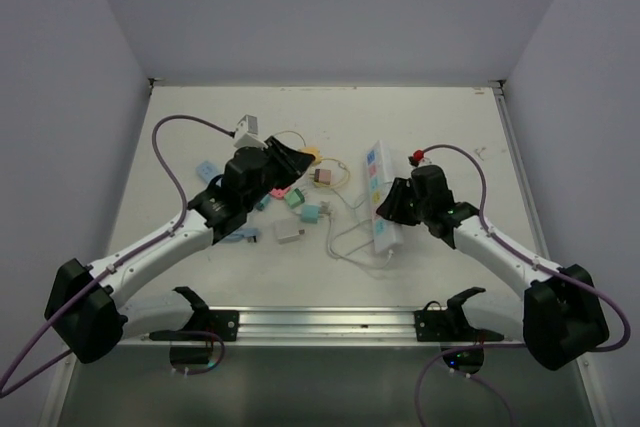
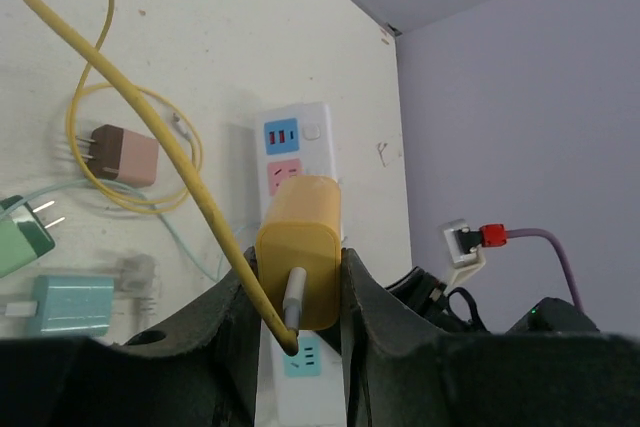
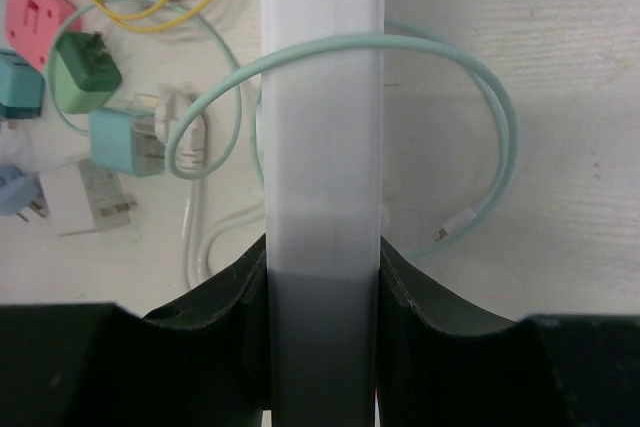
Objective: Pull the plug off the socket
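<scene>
The yellow plug (image 1: 311,156) is already clear of the sockets, so next my right gripper will set the near end of the white power strip down on the tabletop and open to let it go.
My left gripper (image 1: 293,163) is shut on a yellow plug (image 2: 299,247), held by its sides between both fingers. A yellow cable (image 2: 150,112) runs from the plug's back in loops over the table. In the top view the plug (image 1: 311,156) sits well left of the white power strip (image 1: 378,175), apart from it. In the left wrist view the strip (image 2: 296,142) lies behind the plug with its coloured sockets showing. My right gripper (image 1: 393,207) is shut on the strip near its middle, its fingers (image 3: 240,287) pressed on the socket face and the underside.
Loose chargers lie between the arms: a brown-pink one (image 2: 125,155), a green one (image 3: 85,72), a teal one (image 3: 125,139), a pink one (image 3: 40,9). A mint cable (image 3: 505,137) loops over the strip. White cable (image 1: 345,242) lies near the front.
</scene>
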Tool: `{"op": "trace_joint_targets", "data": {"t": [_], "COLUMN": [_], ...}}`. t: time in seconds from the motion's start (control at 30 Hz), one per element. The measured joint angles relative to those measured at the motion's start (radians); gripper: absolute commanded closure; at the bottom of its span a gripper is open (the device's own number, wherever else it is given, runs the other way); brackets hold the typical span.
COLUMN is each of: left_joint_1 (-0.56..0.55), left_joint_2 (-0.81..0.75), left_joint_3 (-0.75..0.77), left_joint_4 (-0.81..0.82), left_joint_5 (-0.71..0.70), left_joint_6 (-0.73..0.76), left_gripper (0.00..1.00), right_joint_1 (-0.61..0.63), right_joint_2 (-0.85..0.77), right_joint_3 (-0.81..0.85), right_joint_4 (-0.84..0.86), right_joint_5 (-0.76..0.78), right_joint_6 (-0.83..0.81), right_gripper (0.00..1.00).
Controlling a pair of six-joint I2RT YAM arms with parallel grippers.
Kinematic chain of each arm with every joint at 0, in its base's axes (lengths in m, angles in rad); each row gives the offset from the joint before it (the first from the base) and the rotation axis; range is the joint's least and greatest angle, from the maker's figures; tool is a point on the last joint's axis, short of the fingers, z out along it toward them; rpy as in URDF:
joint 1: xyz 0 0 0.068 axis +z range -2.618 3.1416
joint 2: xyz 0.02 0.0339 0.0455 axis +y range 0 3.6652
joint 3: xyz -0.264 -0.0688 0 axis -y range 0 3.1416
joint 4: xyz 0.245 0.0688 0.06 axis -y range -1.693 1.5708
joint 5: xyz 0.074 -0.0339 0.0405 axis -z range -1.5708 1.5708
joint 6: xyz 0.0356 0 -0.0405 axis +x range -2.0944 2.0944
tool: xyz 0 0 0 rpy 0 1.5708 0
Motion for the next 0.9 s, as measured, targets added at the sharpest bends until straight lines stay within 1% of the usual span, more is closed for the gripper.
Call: {"op": "trace_joint_targets", "data": {"t": [0.13,0.27,0.43,0.5,0.53,0.57,0.63,0.67,0.73,0.77,0.83,0.87,0.9], "left_joint_1": [0.056,0.133,0.192,0.204,0.207,0.208,0.208,0.208,0.209,0.209,0.212,0.214,0.214], "left_joint_2": [0.026,0.070,0.135,0.162,0.174,0.181,0.184,0.183,0.182,0.178,0.158,0.144,0.128], "left_joint_3": [-0.042,-0.105,-0.146,-0.150,-0.153,-0.156,-0.167,-0.172,-0.176,-0.179,-0.188,-0.192,-0.195], "left_joint_4": [0.002,0.007,0.009,0.010,0.010,0.010,0.011,0.009,0.005,0.003,-0.005,-0.013,-0.020], "left_joint_5": [0.067,0.139,0.219,0.250,0.263,0.274,0.291,0.296,0.300,0.299,0.298,0.294,0.290], "left_joint_6": [0.032,0.083,0.148,0.168,0.176,0.183,0.196,0.205,0.218,0.221,0.232,0.236,0.240], "left_gripper": [0.98,0.93,0.84,0.75,0.68,0.56,0.48,0.38,0.28,0.18,0.10,0.03,0.00], "right_joint_1": [-0.058,-0.110,-0.150,-0.161,-0.165,-0.169,-0.176,-0.180,-0.187,-0.189,-0.195,-0.196,-0.200], "right_joint_2": [0.020,0.062,0.152,0.188,0.207,0.225,0.259,0.276,0.312,0.326,0.365,0.389,0.412], "right_joint_3": [-0.018,-0.030,-0.030,-0.029,-0.029,-0.028,-0.022,-0.016,0.006,0.014,0.037,0.052,0.067], "right_joint_4": [0.091,0.158,0.259,0.297,0.314,0.328,0.356,0.371,0.393,0.403,0.423,0.433,0.444], "right_joint_5": [-0.072,-0.126,-0.190,-0.214,-0.227,-0.235,-0.250,-0.257,-0.269,-0.274,-0.287,-0.294,-0.302], "right_joint_6": [0.018,0.024,0.038,0.046,0.050,0.053,0.058,0.060,0.064,0.066,0.068,0.069,0.069], "right_gripper": [1.00,1.00,1.00,1.00,1.00,1.00,1.00,1.00,1.00,1.00,1.00,1.00,1.00]}}
